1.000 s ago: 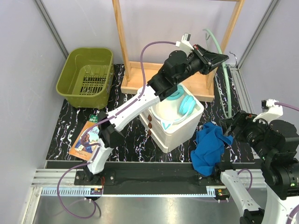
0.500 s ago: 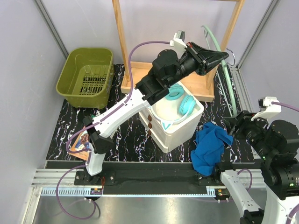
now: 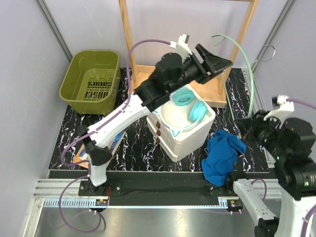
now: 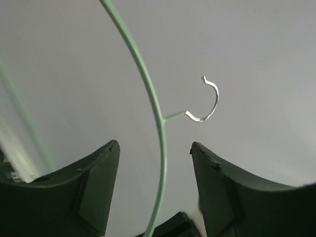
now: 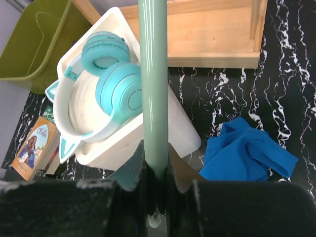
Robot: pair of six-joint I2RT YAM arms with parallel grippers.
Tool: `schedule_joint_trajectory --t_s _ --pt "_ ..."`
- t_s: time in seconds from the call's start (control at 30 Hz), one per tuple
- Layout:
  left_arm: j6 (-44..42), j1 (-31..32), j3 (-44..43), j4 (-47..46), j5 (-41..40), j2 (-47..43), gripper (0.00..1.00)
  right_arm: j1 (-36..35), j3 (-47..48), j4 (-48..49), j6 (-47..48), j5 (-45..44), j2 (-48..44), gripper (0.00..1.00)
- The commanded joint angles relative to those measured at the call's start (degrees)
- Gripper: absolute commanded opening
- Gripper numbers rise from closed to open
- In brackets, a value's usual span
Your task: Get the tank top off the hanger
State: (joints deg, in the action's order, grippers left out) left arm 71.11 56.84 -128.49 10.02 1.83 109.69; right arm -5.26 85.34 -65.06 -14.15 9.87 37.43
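Note:
My right gripper holds the hanger (image 3: 252, 79), and the tank top is off it. Next, it needs to carry the hanger outward to the wooden rack's top bar (image 3: 240, 0) and release it there.
The royal-blue tank top (image 3: 221, 156) (image 5: 247, 154) lies crumpled on the black marbled table, to the right of the white box and off the hanger. The thin mint-green hanger (image 3: 252, 79) arcs through the air at the right, its metal hook (image 3: 266, 52) (image 4: 205, 101) pointing toward the right wall. My right gripper (image 3: 246, 129) (image 5: 155, 168) is shut on the lower end of the hanger (image 5: 153, 89). High up by the wooden rack, my left gripper (image 3: 222, 61) (image 4: 154, 144) is open. The hanger's (image 4: 157, 111) thin bar passes between its jaws without touching them.
A white box (image 3: 185, 133) holding turquoise headphones (image 3: 190, 104) stands mid-table under the left arm. The wooden rack frame (image 3: 217, 91) stands behind it. An olive basket (image 3: 91, 74) sits at the back left and a book (image 5: 33, 145) lies at the front left.
My left gripper has let go of the hanger and opened. My right gripper has shut on the hanger's lower end. The hanger's hook has swung out to the right.

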Motion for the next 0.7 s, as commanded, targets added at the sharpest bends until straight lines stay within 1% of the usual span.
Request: schedule_joint_trajectory --t_s 0.0,0.07,0.1,0.17,0.2,0.27,0.3,0.37,0.43,0.5,0.63,0.67 --pt "-16.7 -4.4 6.7 2.2 -1.2 -13.1 0.67 0.2 3.5 5.1 -4.2 -2.5 6.4 0.00" --pt "-21.2 -5.9 11.1 4.5 -1.6 -18.2 0.68 0.2 4.9 6.8 -3.4 -1.7 10.2 0.00" --pt "-25.5 -6.4 12.5 5.5 -3.5 -19.8 0.69 0.2 6.0 7.6 -2.9 -1.3 11.4 0.00" --pt "-29.4 -7.2 16.0 9.8 -4.5 -24.1 0.69 0.1 7.4 9.8 -2.5 -0.5 15.9 0.00" --pt "-32.7 -7.4 17.4 11.0 -4.4 -25.4 0.69 0.2 9.2 10.4 -2.1 -0.1 19.4 0.00" --pt "-35.3 -8.1 21.8 14.3 -5.1 -29.5 0.69 0.2 11.1 12.4 -2.0 -0.2 22.8 0.00" --pt "-37.3 -8.6 24.7 15.3 -5.3 -30.8 0.69 0.2 13.0 13.2 -2.1 -0.2 26.0 0.00" --pt "-39.7 -9.0 28.1 16.3 -5.6 -35.0 0.70 0.2 14.7 15.2 -1.8 0.3 29.0 0.00" --pt "-42.8 -10.2 33.4 16.3 -6.1 -38.9 0.72 0.2 17.9 16.1 -1.1 1.0 33.6 0.00" --pt "-46.0 -12.2 37.1 16.4 -7.2 -40.8 0.76 0.2 22.1 16.9 -1.1 2.1 38.1 0.00" --pt "-52.0 -16.6 39.6 18.9 -7.5 -42.8 0.79 0.2 29.3 18.3 -2.3 3.1 44.6 0.00" --pt "-53.7 -17.5 39.9 19.0 -7.5 -42.9 0.79 0.2 32.5 18.2 -2.5 3.2 45.8 0.00"
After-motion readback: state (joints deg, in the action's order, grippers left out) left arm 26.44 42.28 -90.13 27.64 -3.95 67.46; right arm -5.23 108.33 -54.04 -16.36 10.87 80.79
